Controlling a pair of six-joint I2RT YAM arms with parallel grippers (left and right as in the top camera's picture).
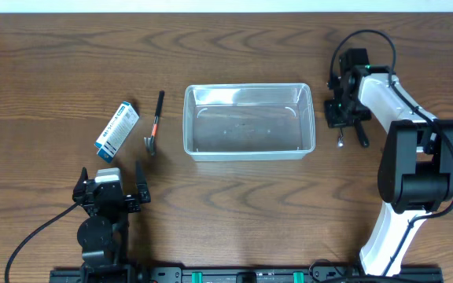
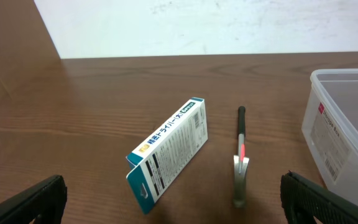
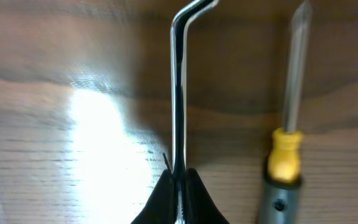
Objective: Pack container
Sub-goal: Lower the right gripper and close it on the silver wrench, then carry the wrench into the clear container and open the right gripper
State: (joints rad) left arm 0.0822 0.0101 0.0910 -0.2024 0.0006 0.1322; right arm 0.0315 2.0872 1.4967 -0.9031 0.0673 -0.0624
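The container's bottom is to the left of my right gripper in the overhead view. Next I should lift my right gripper over the empty container's side, turn it, lower it and release the wrench.
The clear plastic container (image 1: 311,126) stands at the table's middle with nothing in it; its left wall shows in the left wrist view (image 2: 337,134). My right gripper (image 1: 342,119) is to the right of it, low over the table and shut on a silver ring wrench (image 3: 178,93), whose end shows in the overhead view (image 1: 341,142). A screwdriver with a yellow collar (image 3: 286,149) lies just beside it (image 1: 362,135). My left gripper (image 1: 121,191) is open and empty near the front left edge (image 2: 179,202).
A small black-handled hammer (image 1: 155,126) lies left of the container, also in the left wrist view (image 2: 241,155). A white-and-blue cardboard box (image 1: 117,130) lies further left (image 2: 169,152). The tabletop is brown wood.
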